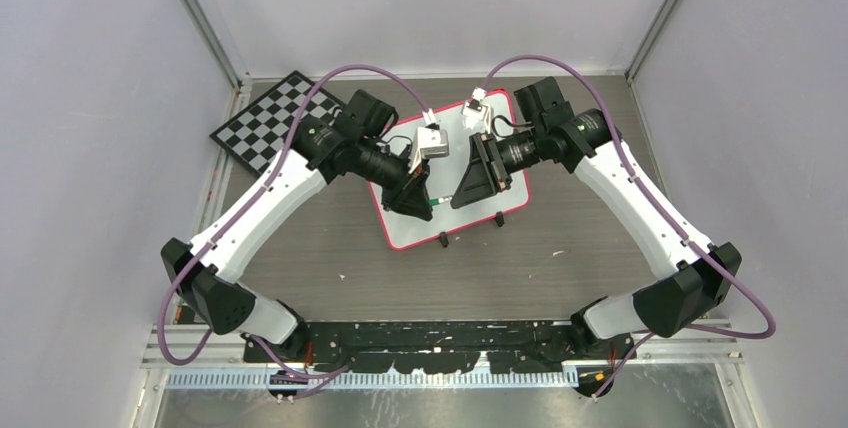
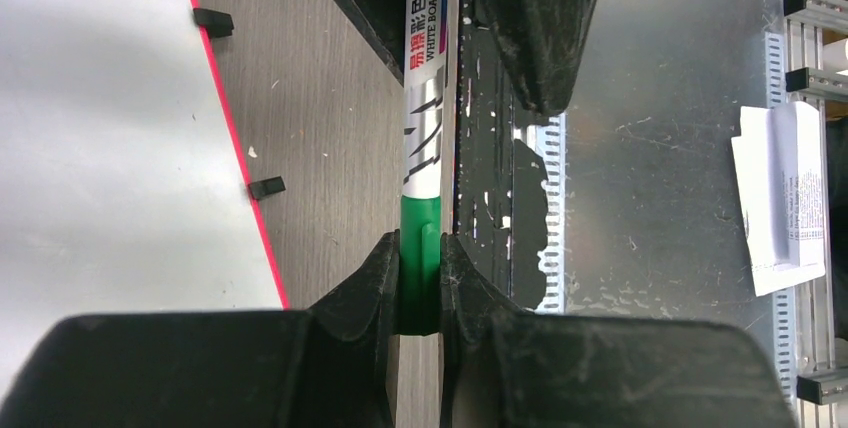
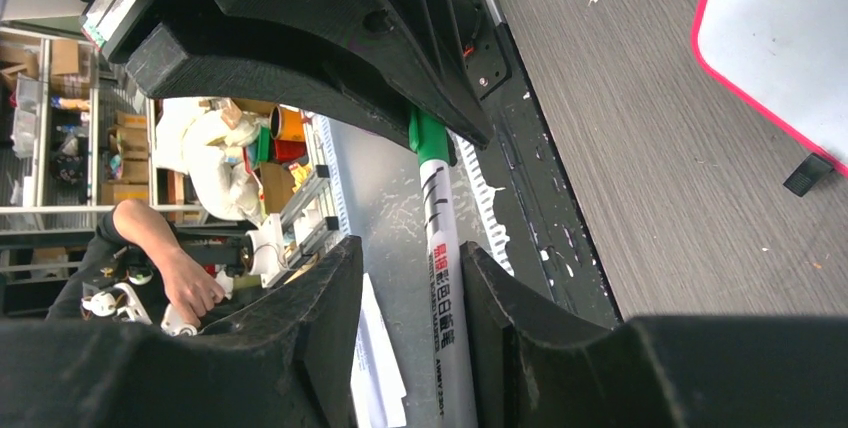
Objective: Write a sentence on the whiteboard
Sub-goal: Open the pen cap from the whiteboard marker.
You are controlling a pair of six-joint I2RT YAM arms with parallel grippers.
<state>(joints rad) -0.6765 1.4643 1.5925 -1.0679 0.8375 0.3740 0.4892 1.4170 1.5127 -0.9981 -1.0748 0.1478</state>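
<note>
The cap hides the marker's tip, so my left gripper pulls to the left in the top view next, then lowers to release it on the bare tabletop.
The whiteboard [image 1: 408,233] lies tilted mid-table, white with a red rim; its bare parts show no green sentence. It also shows in the left wrist view [image 2: 110,148] and the right wrist view [image 3: 790,38]. My left gripper [image 1: 412,196] is shut on the green cap [image 2: 420,248] of a white marker [image 2: 425,98] and holds it above the board's near half. My right gripper [image 1: 470,186] faces it. Its jaws stand apart around the marker's barrel [image 3: 445,268], with a gap on one side. The marker's tip is hidden under the cap.
A black-and-white chessboard [image 1: 275,118] lies at the far left beside the left arm. The board's two black feet [image 1: 443,239] point toward the near edge. A folded paper [image 2: 785,198] lies beyond the table's metal front rail. A person's hand [image 3: 180,283] shows outside the cell.
</note>
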